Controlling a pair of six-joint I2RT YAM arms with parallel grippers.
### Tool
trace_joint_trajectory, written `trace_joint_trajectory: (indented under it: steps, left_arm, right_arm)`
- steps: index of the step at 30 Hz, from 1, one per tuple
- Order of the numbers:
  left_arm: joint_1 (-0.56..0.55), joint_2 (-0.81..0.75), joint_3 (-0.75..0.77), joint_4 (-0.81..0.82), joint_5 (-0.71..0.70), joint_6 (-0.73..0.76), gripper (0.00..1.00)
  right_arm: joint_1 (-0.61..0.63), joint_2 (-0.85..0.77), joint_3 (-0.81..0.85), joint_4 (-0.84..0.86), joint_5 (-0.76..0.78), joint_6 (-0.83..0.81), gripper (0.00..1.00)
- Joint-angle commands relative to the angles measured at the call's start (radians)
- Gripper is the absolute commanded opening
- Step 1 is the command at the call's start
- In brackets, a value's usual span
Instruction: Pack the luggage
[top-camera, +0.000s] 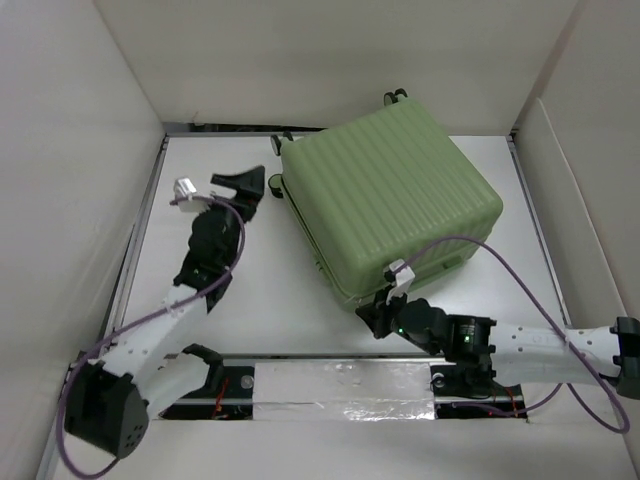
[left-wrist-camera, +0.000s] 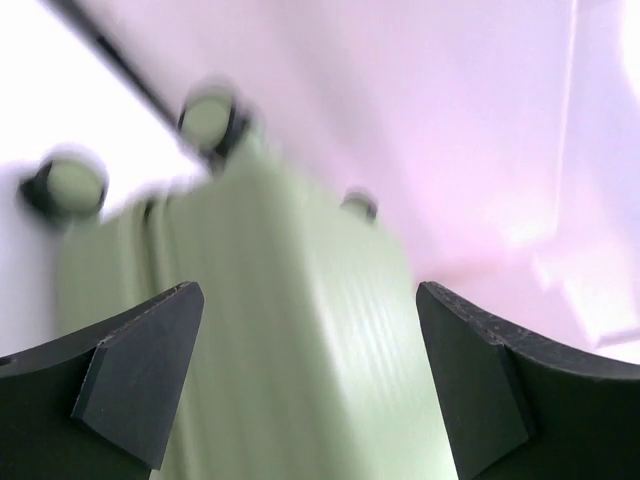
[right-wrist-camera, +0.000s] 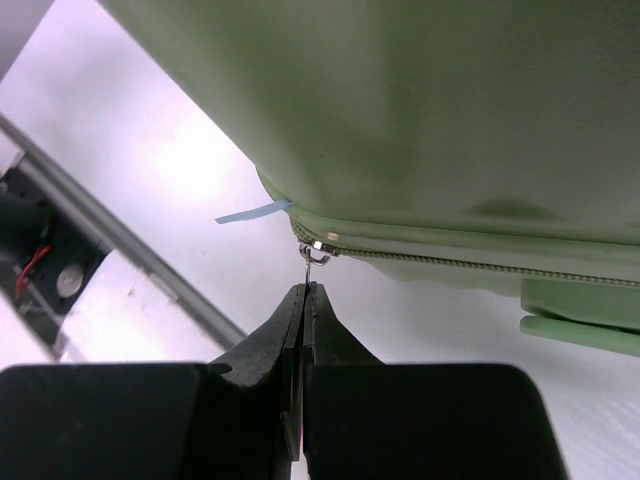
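Observation:
The left gripper moves outward and across to the luggage's upper wheel (top-camera: 281, 145) (left-wrist-camera: 209, 122) next, since that wheel sits outward of it and to its right in the top view.
The light-green ribbed luggage (top-camera: 390, 205) lies closed and flat at the back middle of the table, with small black wheels at its far edges. My right gripper (top-camera: 372, 312) sits at its near-left corner. In the right wrist view that gripper (right-wrist-camera: 304, 290) is shut on the thin metal zipper pull (right-wrist-camera: 313, 258), which hangs from the slider on the zipper line (right-wrist-camera: 450, 262). My left gripper (top-camera: 255, 185) is open and empty just left of the luggage. In the left wrist view it (left-wrist-camera: 310, 330) faces the shell (left-wrist-camera: 290, 380), and three wheels (left-wrist-camera: 210, 118) show blurred.
White walls (top-camera: 90, 150) enclose the table on three sides. A metal rail and a silver taped strip (top-camera: 340, 385) run along the near edge between the arm bases. A small light-blue tab (right-wrist-camera: 250, 212) sticks out at the luggage corner.

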Motion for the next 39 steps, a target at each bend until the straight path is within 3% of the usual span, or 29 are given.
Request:
trace_joint_trajectory:
  steps: [1,3,5,6,9,15,22,26,30,35,38,39]
  left_arm:
    - [0.175,0.185,0.177,0.107,0.184,0.009,0.87]
    - [0.281,0.400,0.345,0.113,0.284,-0.019,0.87]
    - [0.318,0.545,0.489,0.065,0.384,-0.013,0.87]
    - [0.329,0.679,0.649,0.004,0.413,0.043,0.87]
    - [0.351,0.898,0.938,-0.202,0.484,0.100,0.89]
    - [0.385,1.119,1.166,-0.294,0.619,0.077,0.88]
    - [0.365,1.103,1.052,-0.168,0.666,0.062,0.87]
    - [0.355,1.078,0.937,-0.019,0.715,-0.030,0.81]
    - [0.332,0.982,0.713,0.199,0.667,-0.152,0.77]
    - [0.332,0.960,0.654,0.323,0.669,-0.237,0.71]
    - [0.322,0.946,0.660,0.336,0.666,-0.242,0.57]
    - [0.322,0.934,0.654,0.359,0.665,-0.246,0.46]
  right_arm:
    - [0.047,-0.047,-0.001,0.016,-0.147,0.044,0.00]
    - [0.047,-0.033,0.007,0.013,-0.144,0.041,0.00]
    - [0.047,-0.018,0.018,0.007,-0.142,0.036,0.00]
    - [0.047,-0.006,0.031,-0.006,-0.140,0.036,0.00]
    - [0.047,-0.003,0.035,-0.017,-0.131,0.037,0.00]
    - [0.047,-0.029,0.024,-0.015,-0.107,0.045,0.00]
    - [0.047,-0.047,0.007,-0.020,-0.090,0.057,0.00]
    - [0.047,-0.046,0.005,-0.024,-0.081,0.071,0.00]
    - [0.047,-0.046,0.015,-0.062,-0.047,0.087,0.00]
    - [0.047,-0.050,0.021,-0.067,-0.041,0.077,0.00]
    - [0.047,-0.050,0.022,-0.073,-0.033,0.077,0.00]
    - [0.047,-0.050,0.025,-0.076,-0.028,0.077,0.00]
